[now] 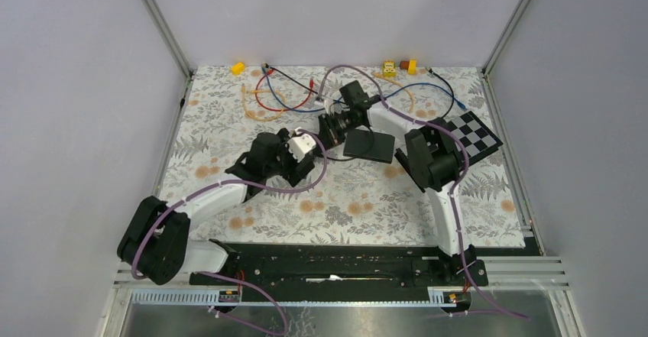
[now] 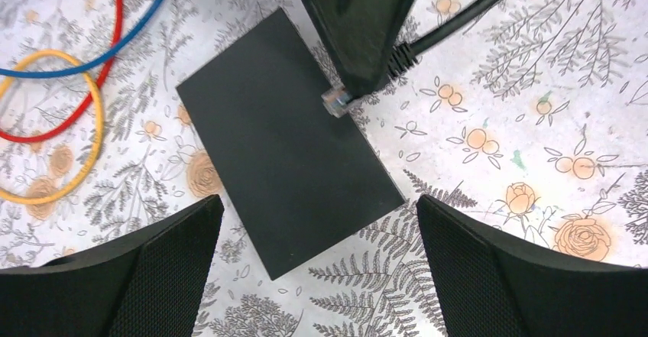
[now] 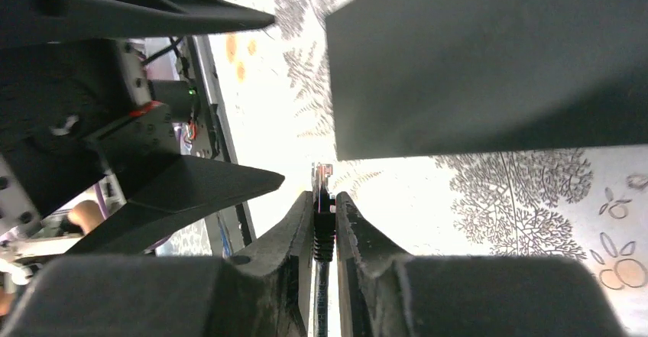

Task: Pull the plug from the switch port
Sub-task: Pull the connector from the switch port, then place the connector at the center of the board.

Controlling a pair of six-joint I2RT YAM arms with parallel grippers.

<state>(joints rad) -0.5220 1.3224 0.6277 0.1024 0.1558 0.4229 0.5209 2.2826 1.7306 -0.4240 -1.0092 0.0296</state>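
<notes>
The plug's tip is out of the switch (image 1: 370, 144), so my right gripper will next lift outward, then lower onto the cloth by the blue cable and let go of the plug.
The switch (image 1: 370, 144) is a flat black box lying on the flowered cloth, and it fills the middle of the left wrist view (image 2: 283, 138). My right gripper (image 3: 324, 199) is shut on the plug (image 3: 322, 222), pinching its ribbed black boot. The plug's clear tip (image 2: 336, 100) sticks out past the fingers (image 2: 359, 16) at the switch's edge. In the right wrist view the tip is free of the switch (image 3: 489, 62). The black cable (image 2: 458, 20) trails away behind. My left gripper (image 2: 321, 222) hovers open above the switch's near corner, holding nothing.
Red (image 2: 115, 39), blue (image 2: 137, 24) and yellow (image 2: 92, 138) cables loop on the cloth left of the switch. A checkerboard card (image 1: 474, 134) lies at the right. Small yellow blocks (image 1: 238, 67) (image 1: 411, 66) sit by the back wall. The two arms stand close together.
</notes>
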